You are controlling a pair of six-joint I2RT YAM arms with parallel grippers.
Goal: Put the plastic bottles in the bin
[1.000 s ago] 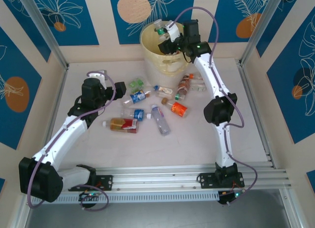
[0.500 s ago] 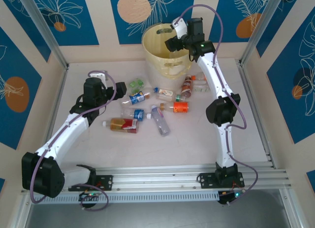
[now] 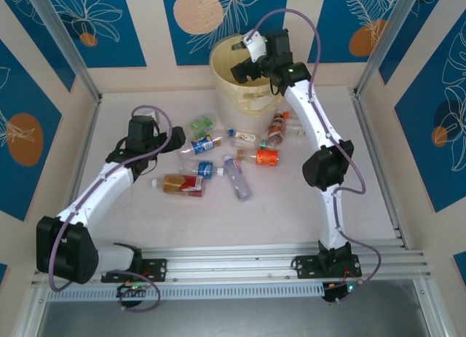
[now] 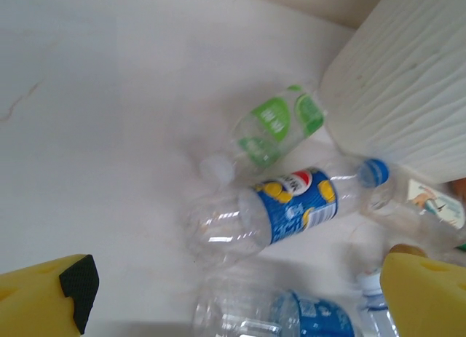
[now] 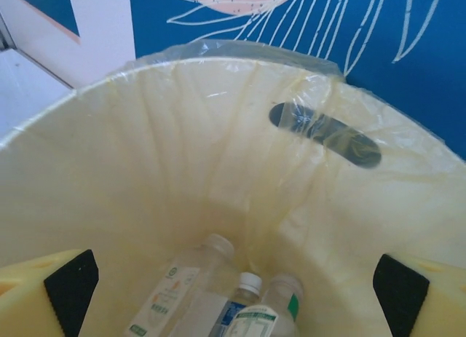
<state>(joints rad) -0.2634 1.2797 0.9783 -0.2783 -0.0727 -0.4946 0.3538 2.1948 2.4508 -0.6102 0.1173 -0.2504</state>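
My left gripper draws back to the red-labelled bottle next, since it lies below and back. It then lowers onto its capped neck (image 3: pixel 159 183), which points clear of other bottles.
The bin (image 3: pixel 251 97) is a pale yellow bucket at the back of the table. My right gripper (image 3: pixel 244 64) hangs open over its mouth with nothing between the fingers. In the right wrist view, my right gripper (image 5: pixel 234 286) looks down the bin's lined wall (image 5: pixel 218 133) at three plastic bottles (image 5: pixel 244 304) on the bottom. Several more bottles (image 3: pixel 205 143) lie scattered on the table in front of the bin. My left gripper (image 3: pixel 175 138) is open just left of them. My left gripper (image 4: pixel 244 300) faces a blue-label bottle (image 4: pixel 291 206) and a green-label bottle (image 4: pixel 273 126).
An oval handle cutout (image 5: pixel 324 133) pierces the bin's far wall. The bin's pale ribbed outside (image 4: pixel 400 82) rises behind the green-label bottle. Side walls and metal posts (image 3: pixel 69 53) fence the table, and a rail (image 3: pixel 240 260) runs along its near edge.
My right gripper has opened over the bin and the bottle it held is gone from its fingers. My left gripper has lowered a little toward the table.
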